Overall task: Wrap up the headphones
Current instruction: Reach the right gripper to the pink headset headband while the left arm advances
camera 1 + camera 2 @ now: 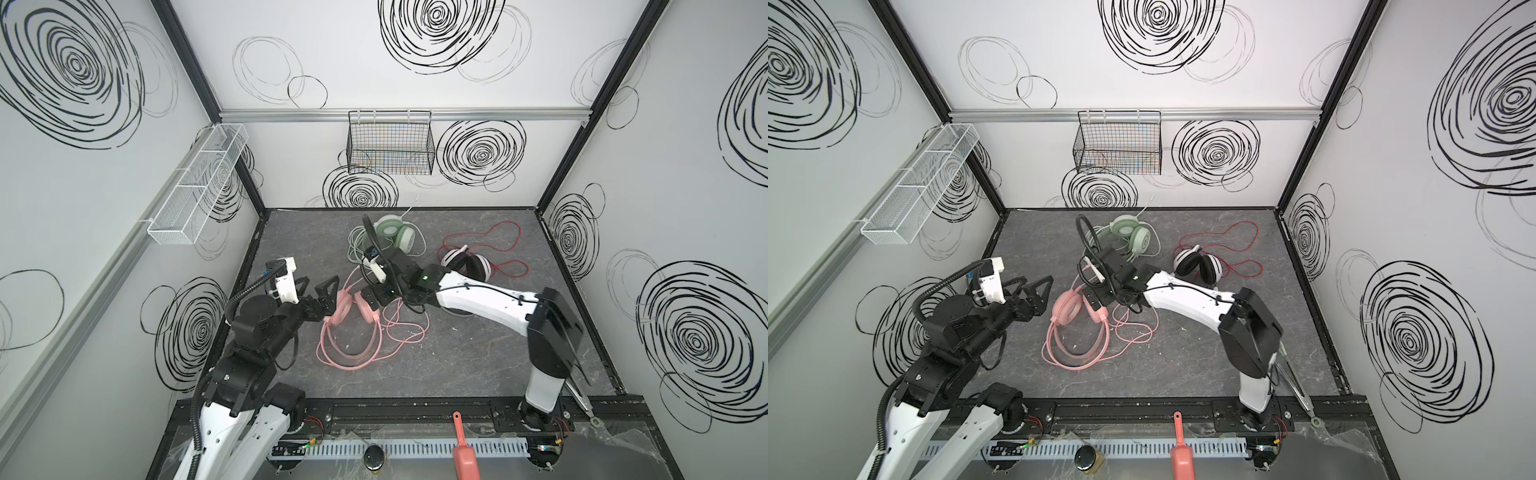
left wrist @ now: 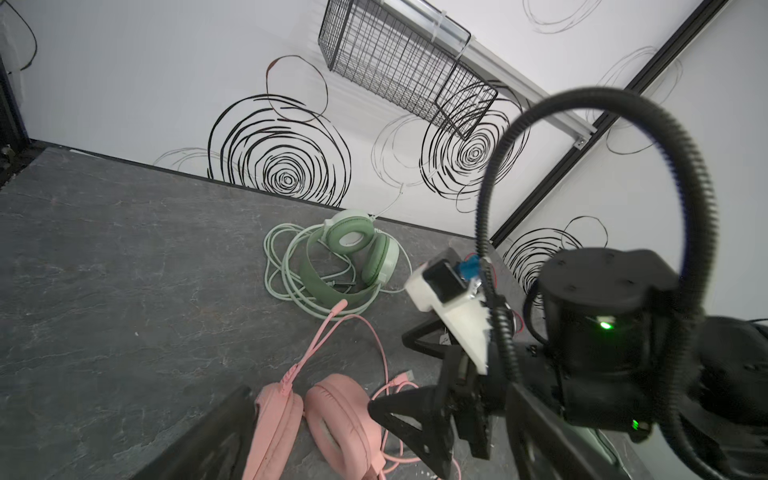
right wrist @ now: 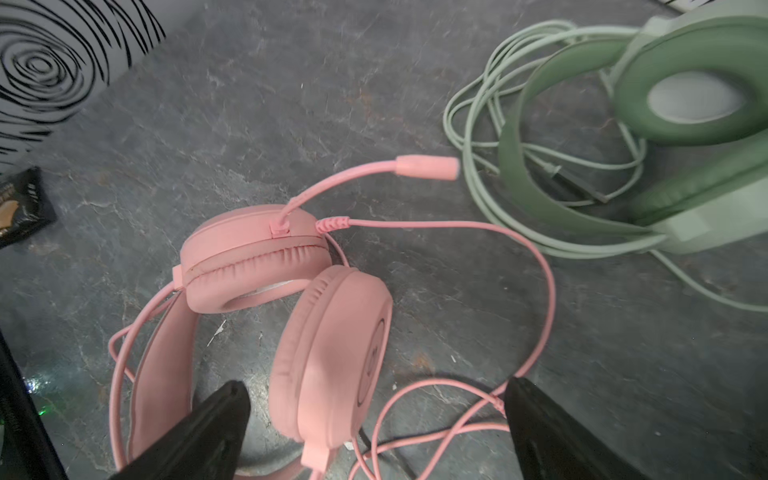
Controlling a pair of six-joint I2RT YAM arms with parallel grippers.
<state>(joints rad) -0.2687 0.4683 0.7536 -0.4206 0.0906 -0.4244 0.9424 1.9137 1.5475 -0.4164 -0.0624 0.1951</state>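
Observation:
The pink ear cup point(image 1: 365, 307) point(image 3: 337, 352) stands upright between my open fingers, beside the loose cable. My right gripper should move down over it next, with one finger on each side of it.
The pink headphones point(image 1: 348, 332) lie mid-table with their pink cable point(image 1: 405, 328) loose to the right. My right gripper point(image 1: 376, 300) hangs open just above them. Its fingers point(image 3: 216, 419) straddle one pink ear cup point(image 3: 332, 340) and a cable loop without gripping. My left gripper point(image 1: 316, 291) stands open just left of the other ear cup point(image 2: 276, 428), holding nothing. The green headphones point(image 1: 395, 235) rest near the back wall on their coiled pale cable point(image 2: 286, 282). The white-and-black headphones point(image 1: 465, 264) lie back right with a thin red cable point(image 1: 498, 245) spread beside them.
A black wire basket point(image 1: 390, 145) hangs on the back wall and a white mesh basket point(image 1: 199, 183) on the left wall. At the front rail lie a salmon scoop point(image 1: 465, 444), a small jar with a black lid point(image 1: 374, 457) and metal tongs point(image 1: 582, 401).

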